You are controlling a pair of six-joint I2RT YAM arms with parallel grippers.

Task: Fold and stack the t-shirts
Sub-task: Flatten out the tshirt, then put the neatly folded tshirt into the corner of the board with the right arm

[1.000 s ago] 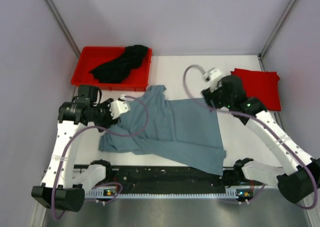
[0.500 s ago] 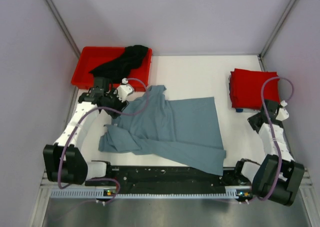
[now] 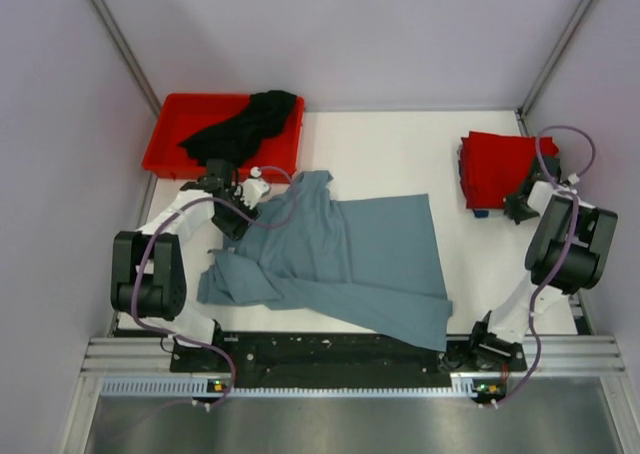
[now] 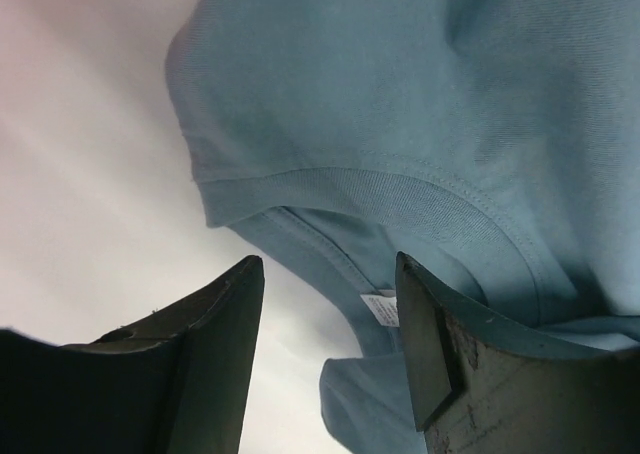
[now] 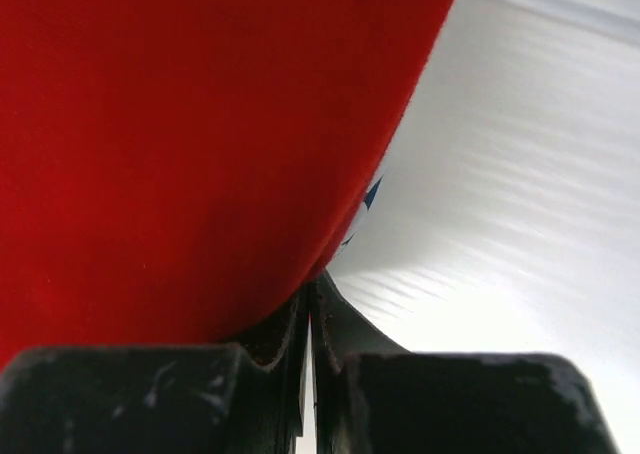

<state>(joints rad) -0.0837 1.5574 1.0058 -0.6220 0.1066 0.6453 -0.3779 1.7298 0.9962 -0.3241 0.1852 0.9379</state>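
Observation:
The left gripper moves outward toward the red bin and down around the bulging fold (image 3: 257, 215) (image 4: 232, 172) beside the collar next. That fold lies beyond its open fingers.
A dusty grey-blue t-shirt (image 3: 345, 259) lies spread and partly rumpled across the middle of the table. My left gripper (image 3: 238, 222) hovers open at its collar end. In the left wrist view its fingers (image 4: 200, 354) straddle the collar (image 4: 400, 199) and white label (image 4: 380, 309), gripping nothing. A folded bright red t-shirt (image 3: 497, 169) lies at the back right. My right gripper (image 3: 515, 209) is shut, its tips (image 5: 312, 286) against the red cloth's (image 5: 180, 144) near edge, with nothing seen between the jaws. A black t-shirt (image 3: 245, 124) is heaped in the bin.
The rigid red plastic bin (image 3: 170, 139) stands at the back left, the black cloth hanging over its rim. A small blue and white scrap (image 3: 481, 214) peeks from under the red shirt. Grey walls close in both sides and the back.
The right gripper left the grey-blue shirt's far right corner, shut, and swung over to the red shirt's edge. The left arm folded back, its gripper shifting slightly toward the collar.

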